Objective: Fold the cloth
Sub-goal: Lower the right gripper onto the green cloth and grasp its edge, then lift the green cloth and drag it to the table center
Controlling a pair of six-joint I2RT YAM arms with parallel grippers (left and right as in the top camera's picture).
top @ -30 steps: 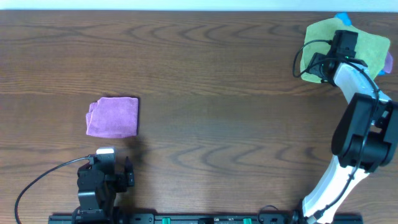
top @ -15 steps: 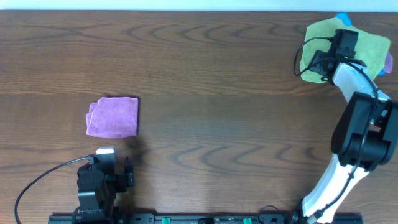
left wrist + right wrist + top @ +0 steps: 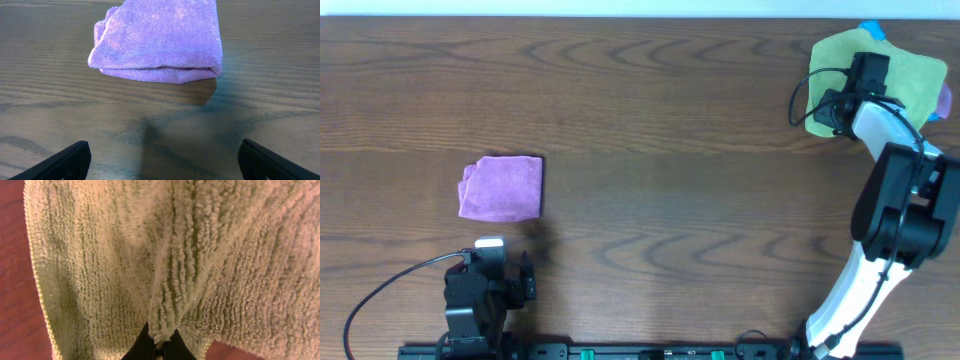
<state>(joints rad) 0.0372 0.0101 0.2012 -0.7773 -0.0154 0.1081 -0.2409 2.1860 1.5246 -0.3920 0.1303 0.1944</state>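
My right gripper should next lift the green cloth and carry it to the left in the overhead view, onto the bare spot in the middle of the table (image 3: pixel 682 172), because other cloths peek out from under the green cloth.
The lime-green cloth (image 3: pixel 910 75) lies at the table's far right corner, partly under my right arm. My right gripper (image 3: pixel 842 108) sits over its near-left part. In the right wrist view the cloth (image 3: pixel 100 255) fills the frame, and my right gripper (image 3: pixel 159 350) is shut on a pinched-up ridge of it. My left gripper (image 3: pixel 488 262) rests at the near left edge of the table, far from the cloth. Seen from the left wrist, my left gripper (image 3: pixel 162 159) is open, with bare wood between its fingers.
A folded purple cloth (image 3: pixel 501 187) lies on the left, just beyond my left gripper, also the purple cloth (image 3: pixel 160 40). A bit of blue cloth (image 3: pixel 871 30) and a purple edge (image 3: pixel 945 100) peek from under the green one. A black cable (image 3: pixel 380 295) loops at the near left.
My right gripper has shut, pinching up a ridge of the green cloth, and moved slightly down. The left arm has not moved.
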